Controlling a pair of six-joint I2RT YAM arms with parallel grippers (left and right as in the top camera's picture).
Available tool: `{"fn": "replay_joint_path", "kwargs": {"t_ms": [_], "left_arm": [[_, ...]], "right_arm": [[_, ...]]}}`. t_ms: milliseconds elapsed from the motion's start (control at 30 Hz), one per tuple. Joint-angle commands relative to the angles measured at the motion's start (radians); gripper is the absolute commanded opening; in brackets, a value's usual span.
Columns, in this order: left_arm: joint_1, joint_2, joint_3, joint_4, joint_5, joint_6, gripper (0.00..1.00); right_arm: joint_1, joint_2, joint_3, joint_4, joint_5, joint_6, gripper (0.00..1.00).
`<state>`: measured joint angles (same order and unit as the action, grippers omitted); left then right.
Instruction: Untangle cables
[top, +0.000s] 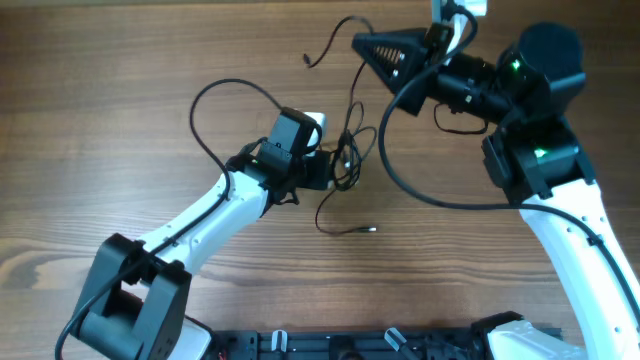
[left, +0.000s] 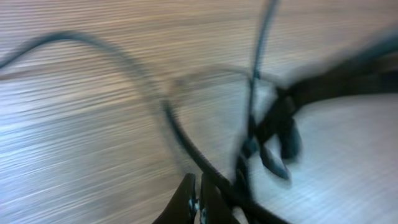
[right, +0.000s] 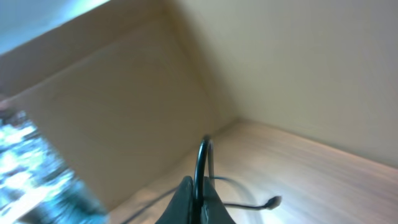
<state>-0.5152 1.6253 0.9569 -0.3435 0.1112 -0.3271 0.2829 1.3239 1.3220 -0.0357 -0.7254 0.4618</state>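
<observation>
Next, the right gripper moves to the right in the overhead view, away from the tangle (left: 273, 130), then down toward the table, since its raised strand still runs into it.
Thin black cables (top: 348, 150) lie in a small tangle at mid-table. One loose plug end (top: 371, 228) rests in front of it, and another end (top: 308, 62) points to the back left. My left gripper (top: 332, 172) sits at the left side of the tangle. In the left wrist view its jaws (left: 198, 200) are shut, with a cable (left: 180, 137) running into them and the blurred tangle (left: 273, 130) just beyond. My right gripper (top: 358, 42) is raised at the back. It is shut on a cable strand (right: 202, 155) between the jaws (right: 199, 186), and a plug end (right: 272, 201) hangs beyond them.
A thick black arm wire (top: 430, 195) loops over the table below the right arm. Another arm wire (top: 235, 84) arcs left of the left wrist. The wooden table (top: 120, 150) extends to the left. A beige wall (right: 280, 62) fills the right wrist view.
</observation>
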Motion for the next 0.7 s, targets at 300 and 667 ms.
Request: {"fn": "replay_joint_path", "kwargs": {"t_ms": [300, 667], "left_arm": [[0.437, -0.117, -0.004, -0.074, 0.375, -0.056, 0.46], [-0.103, -0.084, -0.004, 0.169, 0.152, 0.089, 1.00]], "right_arm": [[-0.356, 0.006, 0.008, -0.413, 0.255, -0.171, 0.04], [-0.348, 0.007, 0.007, -0.414, -0.008, -0.117, 0.04]]}}
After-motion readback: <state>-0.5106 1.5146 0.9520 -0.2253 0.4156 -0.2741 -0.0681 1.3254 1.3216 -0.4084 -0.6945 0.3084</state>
